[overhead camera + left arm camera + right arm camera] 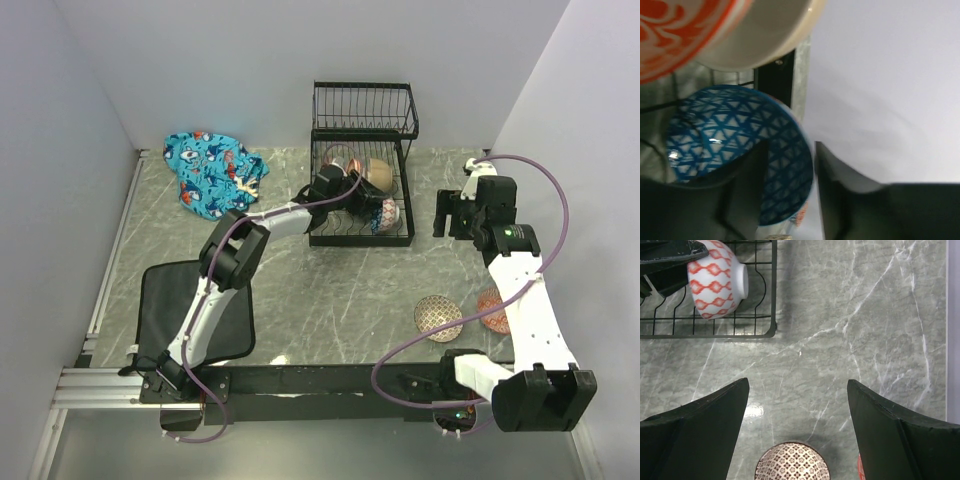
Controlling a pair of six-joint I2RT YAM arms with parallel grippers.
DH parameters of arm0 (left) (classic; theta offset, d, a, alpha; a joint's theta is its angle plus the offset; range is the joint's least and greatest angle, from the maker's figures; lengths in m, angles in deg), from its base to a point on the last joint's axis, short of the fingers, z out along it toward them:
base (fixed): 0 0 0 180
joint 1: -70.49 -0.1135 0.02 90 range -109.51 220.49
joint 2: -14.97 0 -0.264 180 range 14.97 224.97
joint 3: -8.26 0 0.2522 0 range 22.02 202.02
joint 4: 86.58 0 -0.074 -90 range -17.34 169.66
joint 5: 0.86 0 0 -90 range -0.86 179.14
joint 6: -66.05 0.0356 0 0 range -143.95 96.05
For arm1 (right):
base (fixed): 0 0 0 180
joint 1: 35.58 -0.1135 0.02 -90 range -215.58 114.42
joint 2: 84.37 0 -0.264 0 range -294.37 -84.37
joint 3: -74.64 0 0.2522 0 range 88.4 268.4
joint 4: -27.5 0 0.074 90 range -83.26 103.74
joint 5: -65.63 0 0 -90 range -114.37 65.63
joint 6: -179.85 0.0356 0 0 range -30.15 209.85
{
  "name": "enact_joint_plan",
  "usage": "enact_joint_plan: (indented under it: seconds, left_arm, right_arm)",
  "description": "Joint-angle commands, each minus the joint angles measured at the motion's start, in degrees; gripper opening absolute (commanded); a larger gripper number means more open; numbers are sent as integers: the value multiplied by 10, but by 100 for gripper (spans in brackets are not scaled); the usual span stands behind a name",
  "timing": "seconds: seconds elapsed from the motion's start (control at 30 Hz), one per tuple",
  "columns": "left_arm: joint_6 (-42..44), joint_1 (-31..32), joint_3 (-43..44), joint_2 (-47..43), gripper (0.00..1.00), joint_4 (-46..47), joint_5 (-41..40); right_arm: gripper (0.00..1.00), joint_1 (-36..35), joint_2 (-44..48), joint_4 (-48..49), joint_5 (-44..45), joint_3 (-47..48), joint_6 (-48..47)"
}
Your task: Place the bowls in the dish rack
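Observation:
Next, my right gripper will draw back and descend onto the rim of the brown patterned bowl (792, 462) away from the red-orange bowl, as that patterned bowl still sits unracked.
The black wire dish rack (362, 130) stands at the back centre. My left gripper (364, 193) reaches into its lower tier. In the left wrist view it (790, 145) is open and straddles the rim of the blue patterned bowl (715, 145), one finger inside and one outside. Above that are a plain cream bowl and a bowl with orange-red swirls (760, 30). A salmon-orange patterned bowl (715, 282) lies on its side in the rack (715, 332). My right gripper (798, 381) is open and empty above the table. A brown patterned bowl (792, 462) and a red-orange bowl (491, 305) sit on the table.
A blue printed cloth (213, 170) lies at the back left. A black mat (170, 310) lies by the left arm's base. White walls close in the table on the left, back and right. The right arm partly covers the red-orange bowl.

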State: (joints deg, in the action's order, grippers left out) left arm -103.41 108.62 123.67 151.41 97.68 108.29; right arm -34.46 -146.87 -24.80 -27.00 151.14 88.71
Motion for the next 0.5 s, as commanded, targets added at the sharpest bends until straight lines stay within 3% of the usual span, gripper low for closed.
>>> enact_joint_plan:
  seconds: [0.0, 0.27, 0.4, 0.47]
  left_arm:
    - [29, -6, -2, -57, 54, 11, -10]
    - [80, -20, -36, -123, 65, 9, 13]
    - [111, -46, -105, -198, 68, -12, 45]
    - [125, -65, -135, -230, 69, -12, 63]
  right_arm:
    - [87, 3, 25, 10, 1, 27, -7]
    - [86, 1, 48, -14, -11, 20, -39]
    - [86, -9, 45, -63, -41, -4, -98]
    - [86, -55, 51, -100, -47, -39, -117]
